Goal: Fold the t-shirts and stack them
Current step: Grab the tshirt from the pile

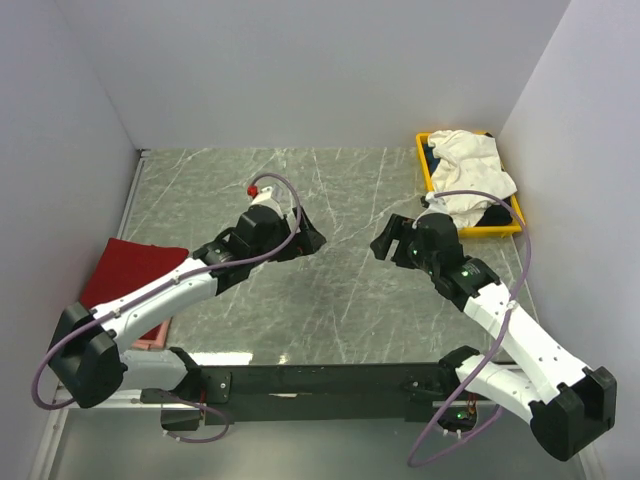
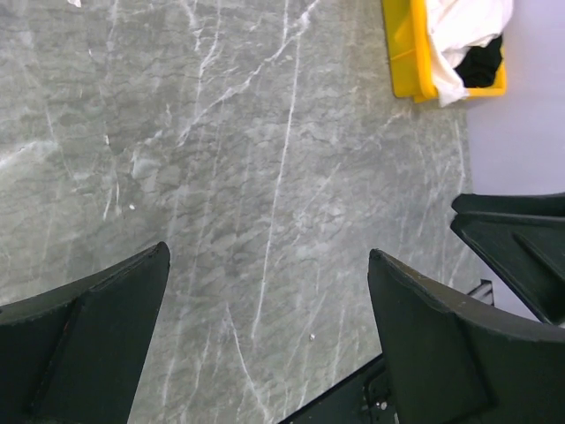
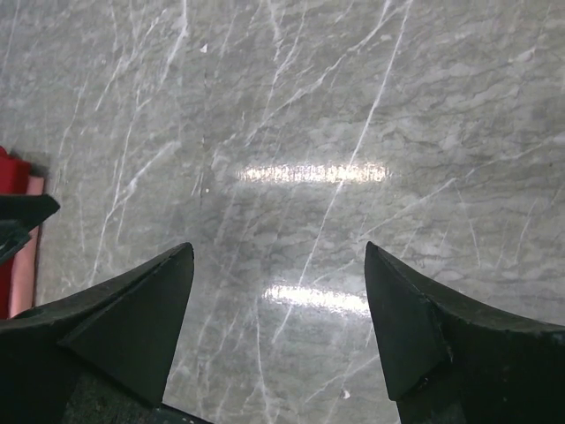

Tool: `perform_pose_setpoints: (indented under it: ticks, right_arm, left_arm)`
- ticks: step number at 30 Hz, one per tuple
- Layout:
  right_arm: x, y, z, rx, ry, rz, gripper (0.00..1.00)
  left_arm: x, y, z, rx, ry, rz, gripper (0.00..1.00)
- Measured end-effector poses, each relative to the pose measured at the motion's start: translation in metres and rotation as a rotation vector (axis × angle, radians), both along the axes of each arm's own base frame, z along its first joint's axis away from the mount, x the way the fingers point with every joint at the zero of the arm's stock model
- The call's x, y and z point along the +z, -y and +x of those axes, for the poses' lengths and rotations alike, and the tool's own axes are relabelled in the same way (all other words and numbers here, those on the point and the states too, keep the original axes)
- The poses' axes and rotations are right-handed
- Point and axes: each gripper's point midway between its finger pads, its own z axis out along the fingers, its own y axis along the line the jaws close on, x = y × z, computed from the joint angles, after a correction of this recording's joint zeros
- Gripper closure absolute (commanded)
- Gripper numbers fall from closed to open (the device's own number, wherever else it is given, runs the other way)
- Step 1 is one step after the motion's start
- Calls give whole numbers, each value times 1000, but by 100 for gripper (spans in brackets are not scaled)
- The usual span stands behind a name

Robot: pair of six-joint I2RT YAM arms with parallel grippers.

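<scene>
My right gripper moves outward and down onto the cream-white t-shirt (image 1: 470, 175) next, since it lies outward of the gripper and to its right in the top view.
A dark red t-shirt (image 1: 130, 270) lies folded at the table's left edge; its edge shows in the right wrist view (image 3: 9, 230). A cream-white t-shirt (image 1: 470, 175) lies crumpled in the yellow tray (image 1: 424, 165) at the back right, over a dark cloth (image 1: 495, 213) that is mostly hidden. The white shirt (image 2: 463, 31) and dark cloth (image 2: 481, 66) also show in the left wrist view. My left gripper (image 1: 310, 240) (image 2: 269, 265) and right gripper (image 1: 385, 240) (image 3: 278, 256) are open and empty, facing each other above bare marble at mid table.
A pinkish flat thing (image 1: 150, 340) lies under the red shirt's near edge. White walls close the table at the back and both sides. The tray (image 2: 402, 53) stands against the right wall. Purple cables loop off both arms.
</scene>
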Motion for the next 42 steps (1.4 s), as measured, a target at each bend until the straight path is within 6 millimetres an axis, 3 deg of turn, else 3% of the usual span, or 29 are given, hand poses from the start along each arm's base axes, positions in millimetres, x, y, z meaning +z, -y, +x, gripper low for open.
perform_pose_setpoints:
  ticks: [8,12,16,19,22,25,28,32,39,42]
  right_arm:
    - [0,8,5,-62,6,-12,16]
    - [-1,13,19,-102,-28,-41,18]
    - [18,23,68,-182,-43,-48,19]
    - [30,41,109,-258,-46,-49,20]
    - [38,76,148,-365,-42,-51,21]
    - [36,121,172,-479,-52,-57,22]
    - [26,170,183,-591,-82,-61,22]
    - [0,214,187,-682,-144,-67,24]
    - [-60,242,191,-722,-283,-67,25]
    - [-76,251,196,-732,-315,-67,25]
  left_arm:
    - [23,-4,-15,-44,26,-29,1]
    - [37,-6,-22,-67,35,-40,0]
    - [46,-9,-26,-77,37,-31,1]
    - [48,-12,-30,-82,26,-12,1]
    - [46,-17,-35,-85,13,7,1]
    - [45,-24,-40,-82,7,27,0]
    - [46,-29,-44,-84,9,40,1]
    - [43,-33,-47,-87,1,60,1]
    - [38,-35,-48,-99,-6,91,1]
    - [38,-35,-47,-101,-5,96,1]
